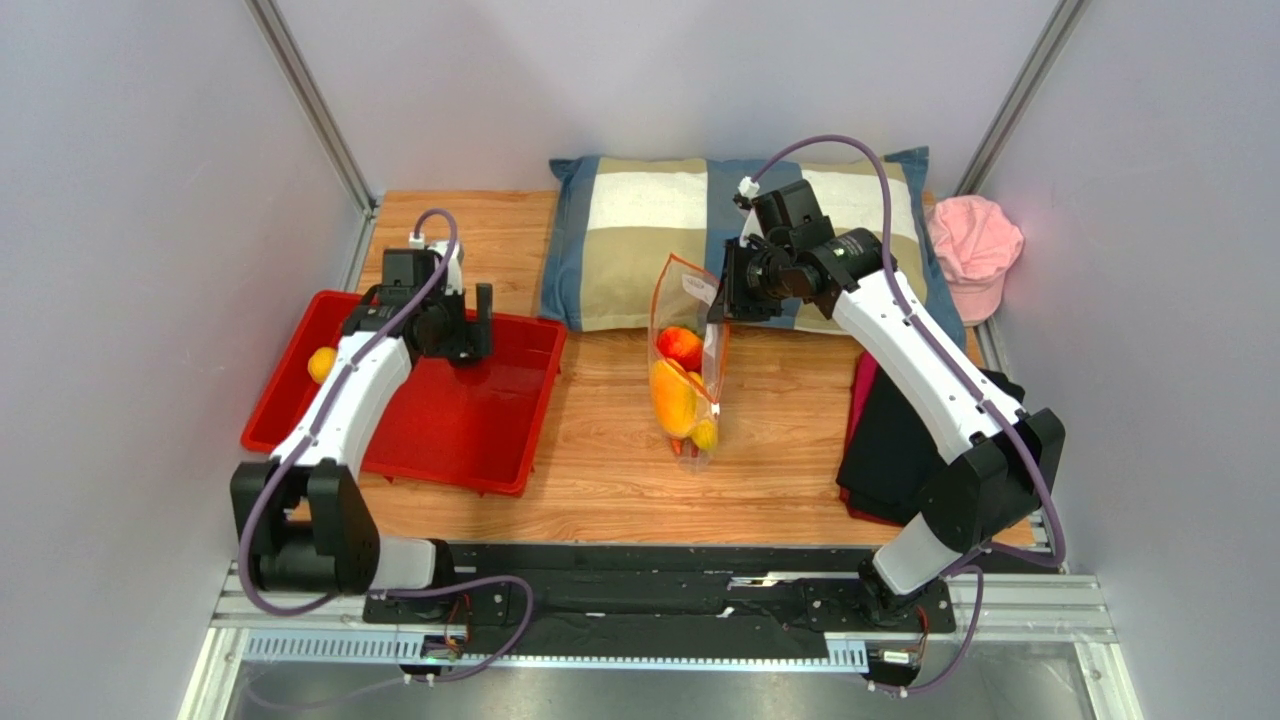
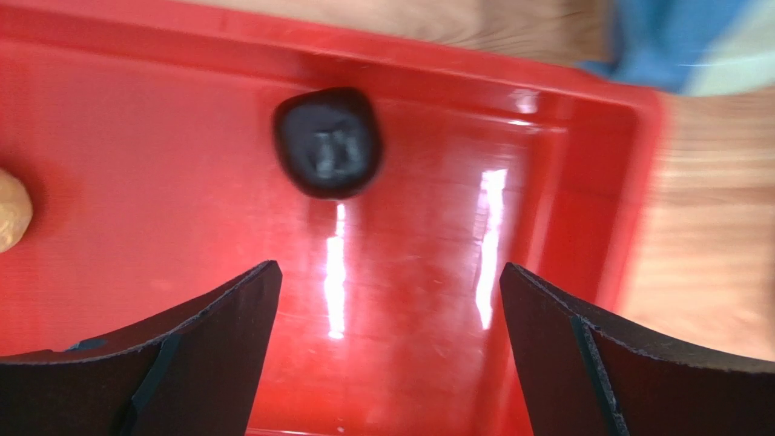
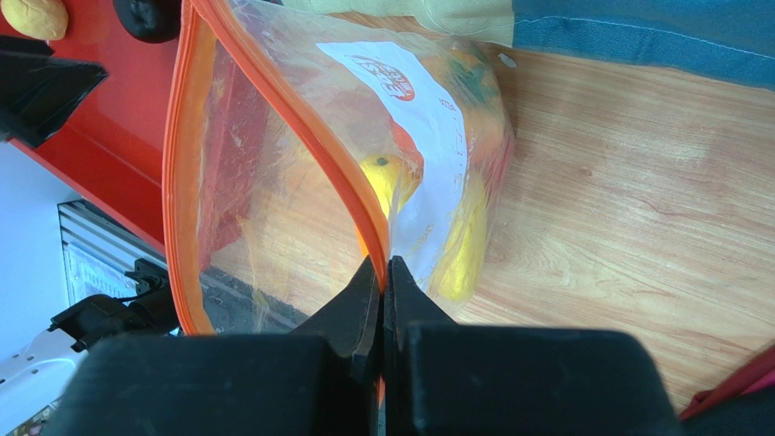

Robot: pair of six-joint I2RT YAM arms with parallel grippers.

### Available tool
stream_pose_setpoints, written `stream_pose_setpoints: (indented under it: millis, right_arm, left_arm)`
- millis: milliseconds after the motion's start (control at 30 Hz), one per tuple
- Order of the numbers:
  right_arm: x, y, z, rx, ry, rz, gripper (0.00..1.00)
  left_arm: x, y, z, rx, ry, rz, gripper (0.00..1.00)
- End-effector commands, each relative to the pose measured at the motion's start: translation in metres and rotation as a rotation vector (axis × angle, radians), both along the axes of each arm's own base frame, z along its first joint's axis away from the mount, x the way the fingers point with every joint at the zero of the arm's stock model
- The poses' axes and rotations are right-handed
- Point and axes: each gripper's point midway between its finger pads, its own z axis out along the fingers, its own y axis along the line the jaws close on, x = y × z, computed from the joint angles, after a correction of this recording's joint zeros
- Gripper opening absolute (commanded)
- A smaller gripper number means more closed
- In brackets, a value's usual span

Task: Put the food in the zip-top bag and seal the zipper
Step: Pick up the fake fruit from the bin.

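Observation:
My open left gripper lowers outward around the dark round fruit next, as it lies below and outward of the fingers. The fruit is still outside the bag [image 1: 684,353].
The zip-top bag [image 1: 684,353] stands mid-table with its mouth held up and open. My right gripper [image 1: 732,293] is shut on the bag's orange-red zipper [image 3: 282,109] edge, and its jaws [image 3: 387,265] are pinched tight on the strip. Yellow and orange food [image 1: 679,393] lies inside the bag [image 3: 300,182]. My left gripper [image 2: 389,282] hangs open over the red tray [image 2: 136,109], holding nothing. A dark round fruit [image 2: 327,143] rests on the tray just ahead of its fingers. A yellow-orange fruit [image 1: 322,363] lies at the tray's left side.
A checked pillow [image 1: 706,225] lies behind the bag. A pink cap [image 1: 974,248] sits at the back right. Dark folded cloth [image 1: 902,435] lies under the right arm. The red tray [image 1: 451,428] fills the left side.

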Motion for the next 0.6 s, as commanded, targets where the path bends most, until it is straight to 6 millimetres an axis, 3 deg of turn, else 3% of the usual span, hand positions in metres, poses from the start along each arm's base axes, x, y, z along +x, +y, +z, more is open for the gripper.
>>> stream_pose_setpoints:
  millis: [0, 333, 567]
  right_arm:
    - [-0.002, -0.001, 0.019, 0.032, -0.058, 0.007, 0.00]
    - [-0.002, -0.003, 0.021, 0.025, -0.071, 0.002, 0.00]
    - [0.001, -0.002, 0.021, 0.025, -0.073, 0.001, 0.00]
  left_arm:
    - [0.022, 0.026, -0.025, 0.121, 0.055, 0.060, 0.99]
    - [0.076, 0.027, -0.060, 0.134, 0.071, 0.064, 0.95]
    - [0.082, 0.031, -0.081, 0.153, 0.112, 0.069, 0.79]
